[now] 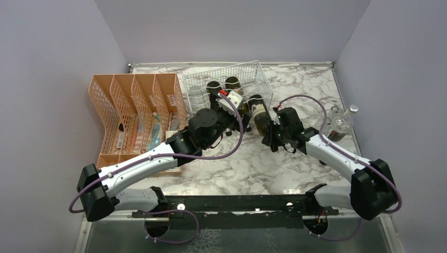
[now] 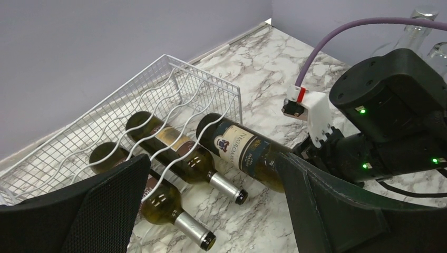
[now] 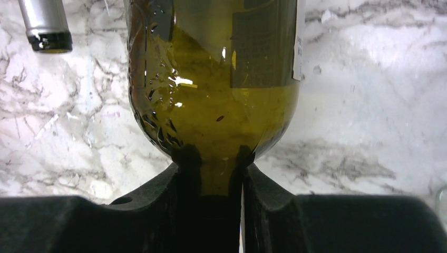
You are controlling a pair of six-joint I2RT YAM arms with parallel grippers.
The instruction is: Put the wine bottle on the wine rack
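My right gripper holds the wine bottle and should push it away from my base and toward the neighbouring bottles, so it slides deeper into its cradle (image 1: 255,97) before the gripper opens.
The white wire wine rack (image 1: 226,81) stands at the back of the marble table, and two dark bottles (image 2: 174,147) lie in its cradles with their necks sticking out. A third wine bottle (image 2: 240,150), dark green with a navy and cream label, lies with its base at the rack's rightmost cradle. My right gripper (image 3: 216,182) is shut on that bottle's neck, also seen from above (image 1: 259,117). My left gripper (image 2: 213,171) hovers open just in front of the rack's necks, touching nothing.
An orange mesh file organiser (image 1: 134,113) with papers stands left of the rack. Clear glass bottles (image 1: 340,124) sit at the table's right edge. Purple walls close in the back and both sides. A neighbouring bottle's capped neck (image 3: 47,26) lies close by on the left.
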